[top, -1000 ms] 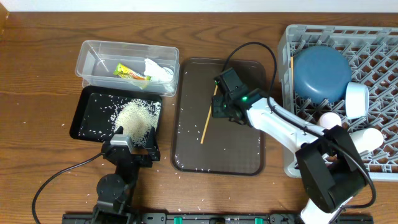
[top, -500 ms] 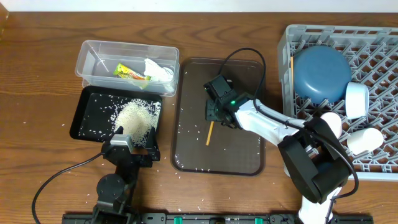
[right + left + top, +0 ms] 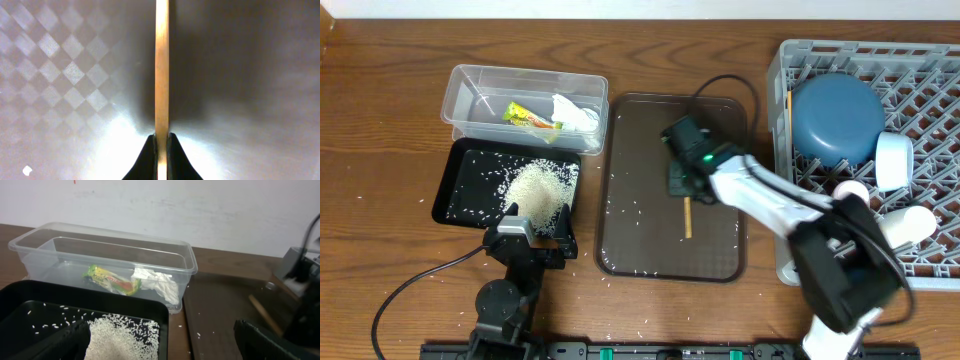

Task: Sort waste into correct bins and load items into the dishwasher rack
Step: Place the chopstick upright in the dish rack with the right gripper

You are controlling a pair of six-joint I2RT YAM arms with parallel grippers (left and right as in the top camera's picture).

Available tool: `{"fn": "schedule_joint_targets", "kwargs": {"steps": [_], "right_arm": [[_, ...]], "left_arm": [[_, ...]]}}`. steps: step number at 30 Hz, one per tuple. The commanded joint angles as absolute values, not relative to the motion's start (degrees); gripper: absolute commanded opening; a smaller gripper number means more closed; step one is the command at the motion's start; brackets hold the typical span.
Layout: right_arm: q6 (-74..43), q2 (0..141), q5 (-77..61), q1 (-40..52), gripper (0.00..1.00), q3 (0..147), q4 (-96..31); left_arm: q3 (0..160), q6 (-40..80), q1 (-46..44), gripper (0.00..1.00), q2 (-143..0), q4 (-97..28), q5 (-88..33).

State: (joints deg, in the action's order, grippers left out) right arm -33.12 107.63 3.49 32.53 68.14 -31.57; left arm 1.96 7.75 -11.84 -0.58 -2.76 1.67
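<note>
My right gripper lifts next, carries the chopstick into the rack [image 3: 930,80] and releases it there, since another chopstick already stands in the gap beside the blue bowl.
My right gripper [image 3: 684,192] is shut on a wooden chopstick [image 3: 687,219] over the brown serving tray [image 3: 630,150]; the right wrist view shows both fingertips [image 3: 161,145] clamped on the stick [image 3: 161,65]. The clear tub [image 3: 470,85] holds the yellow-green wrapper [image 3: 525,116] and the white tissue [image 3: 575,113]; both also show in the left wrist view, wrapper [image 3: 107,277] and tissue [image 3: 157,282]. The black tray [image 3: 460,180] holds a rice heap [image 3: 540,190]. The grey rack [image 3: 930,80] holds the blue bowl [image 3: 837,117], another bowl [image 3: 892,160] and cups [image 3: 910,222]. My left gripper [image 3: 535,235] is open and empty at the black tray's near edge.
Loose rice grains lie scattered on the brown serving tray [image 3: 620,262] and on the wooden table [image 3: 425,200]. Another chopstick stands at the rack's left wall [image 3: 788,100]. The right arm's black cable arcs above the serving tray [image 3: 730,80].
My right gripper has swung the chopstick round from a slant to nearly straight toward the near edge, and shifted slightly right over the serving tray. The left arm has not moved.
</note>
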Motion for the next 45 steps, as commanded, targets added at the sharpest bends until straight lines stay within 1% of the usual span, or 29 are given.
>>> {"fn": "schedule_joint_targets", "kwargs": {"steps": [1, 5, 9, 13, 17, 23, 24, 25, 27, 29, 30, 34, 38, 40, 41, 42, 43, 45], "right_arm": [[-24.05, 97.06, 2.7, 27.83, 0.01, 68.4, -32.75], [-13.74, 88.75, 2.83, 20.32, 0.01, 68.4, -34.2], [-2.81, 85.62, 3.18, 10.57, 0.01, 68.4, -34.0], [0.36, 87.42, 3.22, 4.36, 0.01, 68.31, -33.12], [0.34, 91.02, 3.2, 1.34, 0.01, 68.31, -31.81], [3.29, 94.56, 3.14, 1.56, 0.02, 68.31, -31.07], [3.2, 94.67, 3.14, 1.96, 0.04, 68.31, -31.14], [2.17, 94.72, 3.16, 2.44, 0.13, 68.31, -31.05], [-0.3, 94.41, 3.09, 2.92, 0.24, 68.36, -30.76], [-3.38, 93.54, 2.94, 3.05, 0.37, 68.58, -31.05], [-4.75, 92.71, 2.5, 3.05, 0.4, 68.62, -31.31], [-5.3, 86.43, -1.78, 3.09, 0.41, 68.64, -34.41], [-5.28, 75.9, -6.85, 4.86, 0.42, 68.62, -39.72], [-5.26, 69.97, -9.45, 7.01, 0.45, 68.62, -41.69], [-5.28, 66.72, -10.68, 8.43, 0.5, 68.62, -42.5], [-5.3, 63.96, -11.46, 9.65, 0.61, 68.62, -43.13], [-5.3, 60.77, -12.21, 11.11, 0.99, 68.62, -43.86], [-5.37, 55.79, -12.56, 13.34, 0.99, 68.62, -45.3]], "left_arm": [[0.23, 8.25, -11.92, 0.94, -0.23, -3.95, 1.96], [0.23, 8.25, -11.92, 0.94, -0.23, -3.95, 1.98], [0.23, 8.25, -11.92, 0.94, -0.23, -3.95, 1.98], [0.23, 8.25, -11.92, 0.94, -0.23, -3.95, 1.98], [0.23, 8.25, -11.92, 0.95, -0.23, -3.95, 1.98], [0.23, 8.25, -11.92, 0.94, -0.23, -3.95, 1.98], [0.23, 8.25, -11.92, 0.95, -0.23, -3.95, 1.98], [0.23, 8.25, -11.92, 0.94, -0.23, -3.95, 1.98], [0.23, 8.25, -11.92, 0.95, -0.23, -3.95, 1.98], [0.23, 8.25, -11.92, 0.94, -0.23, -3.95, 1.98], [0.23, 8.25, -11.92, 0.94, -0.23, -3.95, 1.98], [0.23, 8.25, -11.92, 0.95, -0.23, -3.95, 1.96], [0.23, 8.25, -11.92, 0.95, -0.23, -3.95, 1.98], [0.23, 8.25, -11.92, 0.94, -0.23, -3.95, 1.98], [0.23, 8.25, -11.92, 0.94, -0.23, -3.95, 1.98], [0.23, 8.25, -11.92, 0.95, -0.23, -3.95, 1.96], [0.23, 8.25, -11.92, 0.94, -0.23, -3.95, 1.98], [0.23, 8.25, -11.92, 0.94, -0.23, -3.95, 1.98]]}}
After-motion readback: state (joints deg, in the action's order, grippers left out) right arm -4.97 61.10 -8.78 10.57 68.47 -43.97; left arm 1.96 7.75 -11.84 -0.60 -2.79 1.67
